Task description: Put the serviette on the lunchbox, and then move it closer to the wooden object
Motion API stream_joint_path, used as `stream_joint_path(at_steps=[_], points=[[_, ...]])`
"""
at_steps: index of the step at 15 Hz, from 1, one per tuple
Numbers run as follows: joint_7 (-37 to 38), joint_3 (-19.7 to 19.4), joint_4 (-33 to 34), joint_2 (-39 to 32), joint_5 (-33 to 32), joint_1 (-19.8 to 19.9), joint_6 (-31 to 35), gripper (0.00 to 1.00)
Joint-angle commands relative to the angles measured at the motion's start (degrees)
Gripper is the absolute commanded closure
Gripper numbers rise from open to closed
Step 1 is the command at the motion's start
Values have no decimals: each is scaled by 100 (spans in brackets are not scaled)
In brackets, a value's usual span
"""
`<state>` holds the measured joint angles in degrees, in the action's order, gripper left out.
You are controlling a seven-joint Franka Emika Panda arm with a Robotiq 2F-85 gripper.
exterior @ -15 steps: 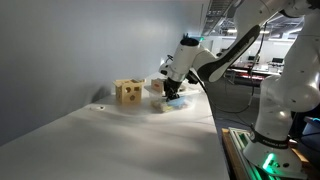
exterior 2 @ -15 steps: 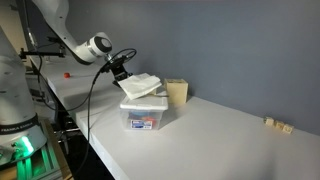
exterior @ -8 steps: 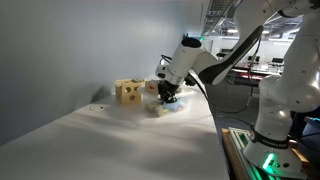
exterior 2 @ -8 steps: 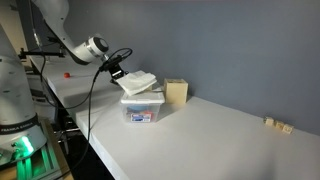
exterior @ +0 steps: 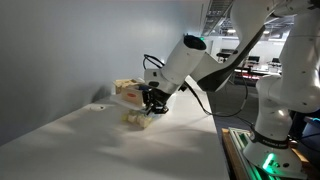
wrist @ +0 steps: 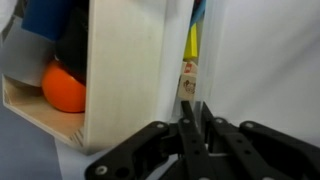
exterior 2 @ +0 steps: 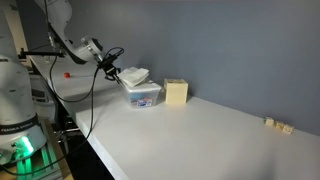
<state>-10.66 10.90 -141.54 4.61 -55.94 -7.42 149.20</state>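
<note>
My gripper slides to the robot's left next with the clear edge clamped, pulling the bin (exterior 2: 145, 97) along, then should release it and rise away from the bin.
The clear lunchbox (exterior 2: 145, 97) stands on the white table with the white serviette (exterior 2: 133, 74) lying tilted on top of it. The tan wooden object (exterior 2: 177, 92) stands just beside it, a small gap apart. My gripper (exterior 2: 112, 70) is at the lunchbox's side away from the cube, shut on its edge where the serviette's rim lies. In an exterior view the gripper (exterior: 150, 104) hides part of the wooden object (exterior: 123, 90), with the lunchbox (exterior: 138, 118) below it. In the wrist view the shut jaws (wrist: 193, 108) clamp a thin clear wall (wrist: 188, 75), and the wooden object (wrist: 125, 70) fills the left.
The white table (exterior 2: 200, 140) runs along a grey wall. Small wooden blocks (exterior 2: 275, 124) lie far off near the table's other end. The robot's base with a green light (exterior 2: 22, 150) stands beside the table's edge.
My gripper has carried the lunchbox with the serviette across the table toward the wooden object. The serviette still lies tilted on the lunchbox.
</note>
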Motion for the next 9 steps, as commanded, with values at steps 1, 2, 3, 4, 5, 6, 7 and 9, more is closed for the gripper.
stream_joint_path(at_steps=[1, 2, 3, 4, 5, 6, 7, 9], points=[[-88, 170, 692, -691, -563, -267, 70, 97], [-66, 201, 811, -809, -671, -324, 79, 97], [-117, 234, 912, -911, -741, -388, 88, 97], [-140, 261, 1005, -1000, -821, -446, 96, 97], [-159, 284, 1084, -1064, -876, -495, 96, 97], [-146, 307, 1137, -1111, -927, -541, 107, 97], [-115, 324, 1190, -1148, -956, -581, 74, 97], [5, 338, 1278, -1181, -1006, -645, -40, 63]])
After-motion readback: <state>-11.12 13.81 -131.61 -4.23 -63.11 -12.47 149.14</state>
